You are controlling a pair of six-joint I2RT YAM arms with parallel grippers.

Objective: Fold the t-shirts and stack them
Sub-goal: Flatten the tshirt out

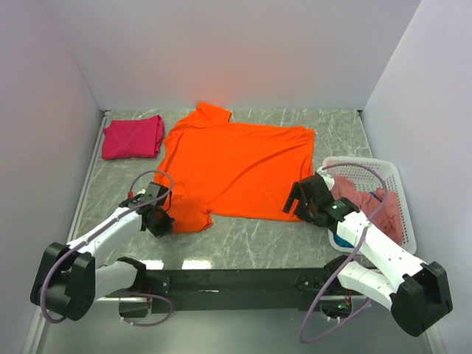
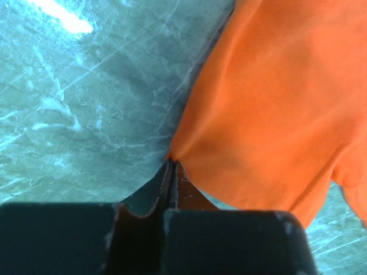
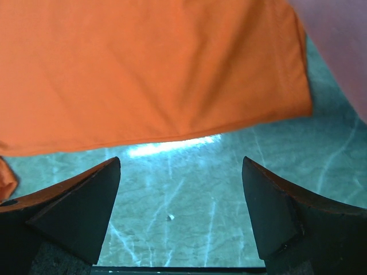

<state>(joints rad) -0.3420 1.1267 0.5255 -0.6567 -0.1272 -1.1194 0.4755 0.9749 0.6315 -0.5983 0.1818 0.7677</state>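
Observation:
The shirt's near corner is still out of reach of my right gripper's open fingers, which are short of it. My right gripper needs to move toward the basket next, turning and going down onto that corner.
A bright orange t-shirt (image 1: 240,166) lies spread flat on the marble table. My left gripper (image 1: 158,220) is shut on the shirt's near left corner; in the left wrist view the fingertips (image 2: 172,166) pinch the orange cloth (image 2: 275,109) at its edge. My right gripper (image 1: 300,206) is open and empty just off the shirt's near right hem; in the right wrist view the hem (image 3: 160,74) lies beyond the spread fingers (image 3: 86,200). A folded magenta-pink t-shirt (image 1: 133,137) lies at the far left. Dusty rose-pink cloth (image 1: 369,206) and a bit of blue cloth (image 1: 341,240) sit in the basket.
A white lattice basket (image 1: 369,166) stands at the right edge of the table, beside my right arm. White walls close in the table at the back and both sides. The black arm base bar (image 1: 236,280) runs along the near edge.

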